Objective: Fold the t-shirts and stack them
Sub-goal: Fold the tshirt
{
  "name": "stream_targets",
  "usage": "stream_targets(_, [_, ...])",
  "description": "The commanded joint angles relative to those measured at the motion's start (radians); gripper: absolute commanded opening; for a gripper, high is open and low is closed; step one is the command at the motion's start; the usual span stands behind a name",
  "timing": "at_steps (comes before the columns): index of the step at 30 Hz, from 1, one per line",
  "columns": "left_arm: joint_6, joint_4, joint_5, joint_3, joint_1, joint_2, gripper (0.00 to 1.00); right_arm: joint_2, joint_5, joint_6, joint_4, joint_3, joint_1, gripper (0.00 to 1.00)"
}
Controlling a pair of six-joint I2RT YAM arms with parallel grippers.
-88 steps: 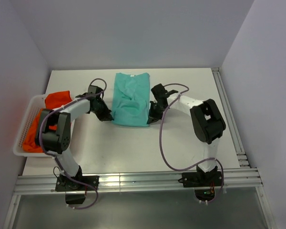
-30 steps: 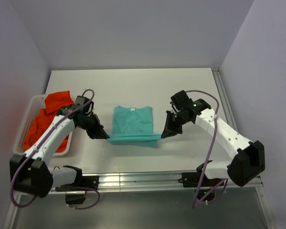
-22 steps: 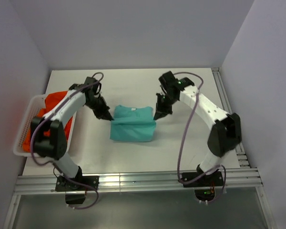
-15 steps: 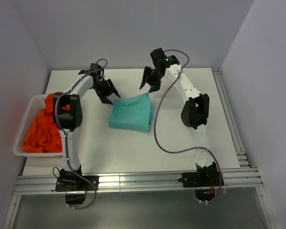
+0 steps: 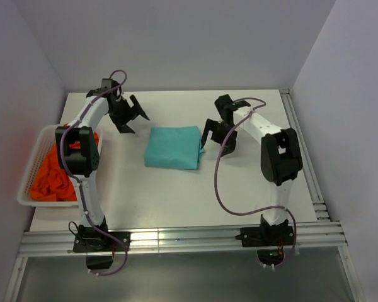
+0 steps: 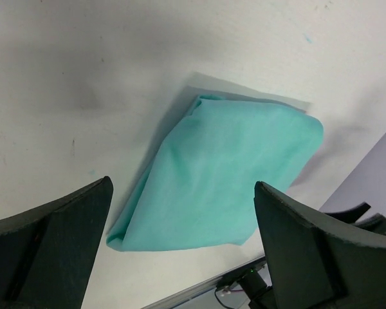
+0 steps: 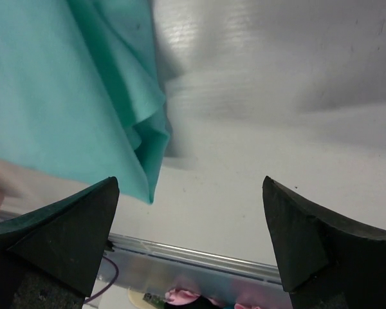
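Observation:
The right gripper's fingers straddle bare table, so it needs to go down and left in the top view next, onto the shirt's layered fold edge, to close.
A teal-green t-shirt (image 5: pixel 172 146) lies folded into a compact rectangle in the middle of the table, held by nothing. My left gripper (image 5: pixel 135 121) hovers open to its far left, apart from the cloth. The left wrist view looks down on the folded shirt (image 6: pixel 225 187) between the spread fingers of that gripper (image 6: pixel 182 193). My right gripper (image 5: pixel 219 143) stands open just off the shirt's right edge. In its wrist view the layered fold edge (image 7: pixel 71 96) sits at the left, with bare table under the gripper (image 7: pixel 190 193). Orange-red t-shirts (image 5: pixel 53 173) lie heaped in the basket.
The white slatted basket (image 5: pixel 33 165) sits at the table's left edge. Metal rails run along the near edge (image 5: pixel 176 239) and the right side (image 5: pixel 304 157). Grey walls close in the back and both sides.
Both grippers carried the shirt's near edge over to the far side, folding it in half, then opened and let go. The left drew off to the far left, the right to the shirt's right.

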Motion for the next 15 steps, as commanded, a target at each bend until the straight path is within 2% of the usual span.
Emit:
stream_targets(1, [0.035,0.021,0.003,-0.055,-0.001,-0.077,0.98,-0.118,0.003,0.011,0.125,-0.078,0.004,1.0])
stream_targets(5, [0.023,0.077,-0.008,-0.187,-0.001,-0.125,0.96,-0.133,-0.029,0.029,0.174,-0.12,0.007,1.0])
stream_targets(8, [0.008,0.107,-0.025,-0.229,-0.001,-0.157,0.95,-0.096,-0.033,0.029,0.191,-0.099,0.021,1.0])
stream_targets(15, [0.005,0.101,-0.072,-0.232,-0.001,-0.204,0.94,0.011,-0.059,0.052,0.259,-0.034,0.045,1.0])
